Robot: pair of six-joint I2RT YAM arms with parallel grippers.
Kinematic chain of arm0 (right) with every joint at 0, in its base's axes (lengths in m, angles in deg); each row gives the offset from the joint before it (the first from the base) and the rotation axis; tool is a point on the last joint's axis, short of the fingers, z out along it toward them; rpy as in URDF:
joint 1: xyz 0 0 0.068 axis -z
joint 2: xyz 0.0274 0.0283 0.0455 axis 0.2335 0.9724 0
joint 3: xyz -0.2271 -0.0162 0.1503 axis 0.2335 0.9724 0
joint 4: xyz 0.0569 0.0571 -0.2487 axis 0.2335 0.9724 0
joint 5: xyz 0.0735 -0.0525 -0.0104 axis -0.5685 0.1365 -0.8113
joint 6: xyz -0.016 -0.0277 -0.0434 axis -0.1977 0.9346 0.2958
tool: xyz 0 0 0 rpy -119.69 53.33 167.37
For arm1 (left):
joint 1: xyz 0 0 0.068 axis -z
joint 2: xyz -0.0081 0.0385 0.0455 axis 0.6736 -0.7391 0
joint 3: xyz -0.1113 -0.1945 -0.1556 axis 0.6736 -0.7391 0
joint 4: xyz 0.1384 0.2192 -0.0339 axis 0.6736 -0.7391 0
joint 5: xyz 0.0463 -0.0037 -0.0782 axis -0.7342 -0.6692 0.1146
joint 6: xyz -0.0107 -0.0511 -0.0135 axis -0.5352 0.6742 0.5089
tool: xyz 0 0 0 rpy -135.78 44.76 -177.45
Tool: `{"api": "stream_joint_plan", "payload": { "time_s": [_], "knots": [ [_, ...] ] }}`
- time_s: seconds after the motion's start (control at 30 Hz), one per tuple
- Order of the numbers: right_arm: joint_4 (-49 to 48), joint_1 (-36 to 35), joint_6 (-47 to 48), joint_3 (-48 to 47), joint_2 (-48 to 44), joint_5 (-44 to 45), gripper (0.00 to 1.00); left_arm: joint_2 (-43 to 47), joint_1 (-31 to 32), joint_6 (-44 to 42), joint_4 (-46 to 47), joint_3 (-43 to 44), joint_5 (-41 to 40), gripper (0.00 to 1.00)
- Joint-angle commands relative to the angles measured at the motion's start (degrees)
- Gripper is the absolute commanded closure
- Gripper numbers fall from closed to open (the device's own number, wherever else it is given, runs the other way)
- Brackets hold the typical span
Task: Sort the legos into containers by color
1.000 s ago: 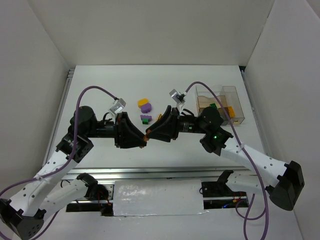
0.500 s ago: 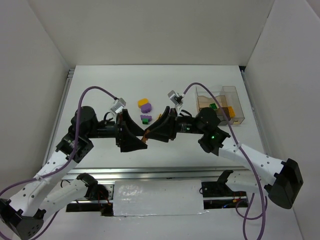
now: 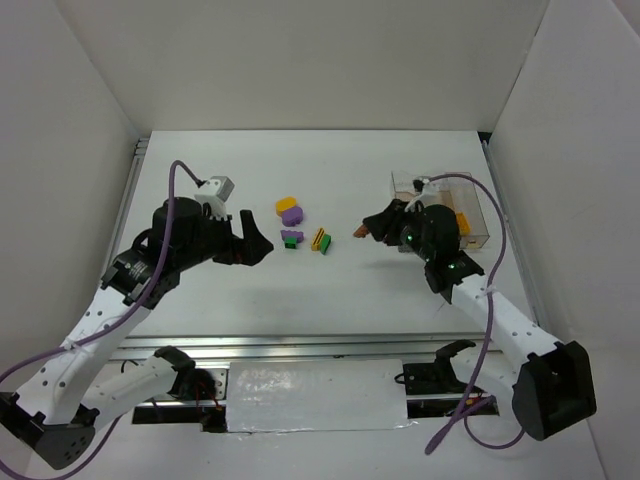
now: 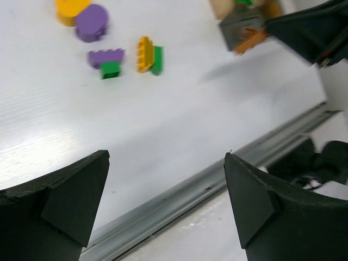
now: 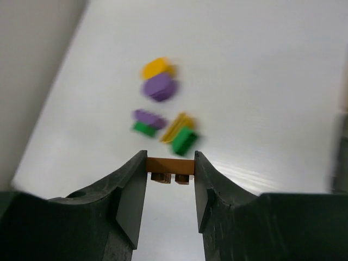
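My right gripper swings to the right in the top view next, then lowers the orange-brown lego [image 5: 169,165] over the dark near container.
My right gripper [image 5: 170,163] is shut on an orange-brown lego [image 5: 169,165], held above the table just left of the clear containers [image 3: 476,205]; the top view shows that gripper [image 3: 362,229] too. My left gripper [image 4: 166,157] stands wide open with nothing in it, seen from the top [image 3: 258,240] left of the loose legos. Those lie mid-table: a yellow one [image 3: 286,203], a round purple one [image 3: 293,215], a purple-and-green pair [image 3: 291,238] and a yellow-and-green pair [image 3: 320,241].
The containers hold a few pieces, among them an orange one [image 3: 463,220]. A metal rail [image 4: 185,190] runs along the table's near edge. White walls [image 3: 560,120] stand close on both sides and behind.
The grippers were together at mid-table. The left one opened and drew back left. The right one swung right toward the containers with the orange-brown lego. The yellow-and-green pair now lies on the table.
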Motion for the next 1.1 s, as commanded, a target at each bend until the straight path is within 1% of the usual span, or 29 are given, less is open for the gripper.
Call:
{"api": "stream_joint_plan", "payload": {
  "time_s": [0.0, 0.03, 0.1, 0.13, 0.23, 0.33, 0.47, 0.63, 0.73, 0.8, 0.83, 0.87, 0.97, 1.07],
  "knots": [
    [8.15, 7.00, -0.12, -2.76, 2.20, 16.89, 1.00, 0.81, -0.17, -2.99, -2.83, -1.74, -8.40, 0.01],
    [9.39, 8.41, -0.92, -4.34, 4.04, 22.47, 1.00, 0.90, -0.17, -3.26, -2.13, -3.66, -8.30, 0.01],
    [12.20, 10.88, -2.77, -5.66, 5.63, 29.53, 1.00, 0.81, -0.52, -3.79, -1.42, -5.08, -7.24, 0.01],
    [13.00, 11.40, -3.81, -6.98, 7.38, 35.56, 1.00, 0.64, -0.61, -4.05, -2.03, -5.09, -7.50, 0.00],
    [14.59, 13.16, -4.18, -9.62, 11.17, 41.40, 1.00, 1.95, -0.61, -4.66, -1.68, -6.14, -7.51, 0.00],
    [14.76, 14.48, -4.96, -11.47, 14.86, 43.44, 1.00, 2.66, -0.61, -5.19, -0.90, -6.58, -7.59, 0.01],
    [11.87, 16.50, -4.00, -11.29, 16.88, 41.26, 1.00, 2.57, -0.78, -5.54, -0.98, -6.93, -7.07, 0.00],
    [13.10, 17.03, -5.05, -12.44, 20.22, 40.99, 1.00, 2.31, -0.78, -5.81, -0.98, -6.76, -6.71, 0.01],
    [12.91, 16.95, -5.32, -12.26, 20.84, 40.37, 0.90, 2.57, -0.87, -5.63, -0.89, -6.93, -6.98, 0.00],
    [12.92, 17.03, -5.06, -12.35, 20.58, 39.85, 0.80, 2.57, -0.87, -5.55, -0.81, -7.11, -6.89, 0.00],
    [13.09, 17.03, -5.23, -12.52, 20.49, 39.49, 0.68, 2.40, -0.87, -5.46, -0.80, -7.02, -6.80, 0.00],
    [13.44, 17.03, -5.32, -12.79, 20.40, 39.32, 0.44, 2.22, -0.78, -5.46, -0.80, -7.02, -6.72, 0.00],
    [14.49, 17.03, -5.58, -13.40, 19.97, 38.00, 0.35, 1.69, -0.78, -5.19, -0.98, -6.84, -6.80, 0.00],
    [14.85, 17.03, -5.93, -13.32, 18.91, 37.64, 0.32, 1.34, -0.78, -4.75, -0.89, -6.76, -7.24, 0.00]
  ]
}}
